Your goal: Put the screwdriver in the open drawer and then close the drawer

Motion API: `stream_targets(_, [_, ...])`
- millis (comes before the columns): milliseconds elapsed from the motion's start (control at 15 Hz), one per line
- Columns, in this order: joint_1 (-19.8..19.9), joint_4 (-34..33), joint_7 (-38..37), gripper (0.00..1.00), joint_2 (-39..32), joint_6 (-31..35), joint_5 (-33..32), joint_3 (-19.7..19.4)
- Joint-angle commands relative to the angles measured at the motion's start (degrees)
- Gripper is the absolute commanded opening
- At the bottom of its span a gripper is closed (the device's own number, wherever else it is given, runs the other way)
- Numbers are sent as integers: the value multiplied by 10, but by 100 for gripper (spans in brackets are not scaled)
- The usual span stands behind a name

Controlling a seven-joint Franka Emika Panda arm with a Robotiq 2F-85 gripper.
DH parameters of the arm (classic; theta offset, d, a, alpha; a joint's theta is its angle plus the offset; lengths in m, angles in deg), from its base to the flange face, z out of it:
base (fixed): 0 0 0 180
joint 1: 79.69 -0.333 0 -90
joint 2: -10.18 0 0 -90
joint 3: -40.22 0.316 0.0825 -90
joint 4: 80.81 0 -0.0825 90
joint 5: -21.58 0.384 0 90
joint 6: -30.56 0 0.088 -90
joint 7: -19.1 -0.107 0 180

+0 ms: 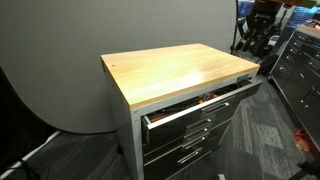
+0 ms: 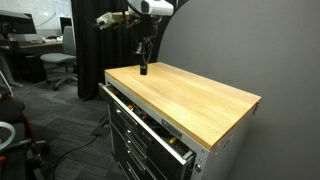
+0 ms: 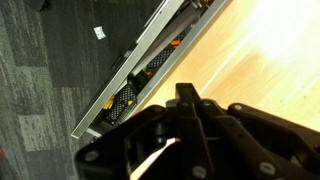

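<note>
The carpet beyond the front of the drawer is to my gripper's left in the wrist view, so I will next swing my empty gripper past that front and open its fingers.
The small black shape upright over the far end of the wooden bench top is my gripper's own fingers, their tips above the wood. My gripper is shut and empty. In the wrist view the dark fingers are closed with no tool between them. The drawer is the topmost one and is pulled open under the bench top. It also shows in an exterior view and in the wrist view, with tools inside.
Orange-handled tools lie in the open drawer. Dark-fronted drawers sit shut below it. A black cabinet stands beside the bench, and office chairs stand on the carpet. A black curtain hangs behind the arm.
</note>
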Motion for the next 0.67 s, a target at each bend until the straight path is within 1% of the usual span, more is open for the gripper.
stream_targets(0, [-1, 55, 103, 0, 63, -50, 16, 14])
stream_targets(200, [-5, 104, 179, 0, 97, -84, 15, 24])
stream_targets(600, [-14, 153, 326, 0, 151, -166, -7, 40])
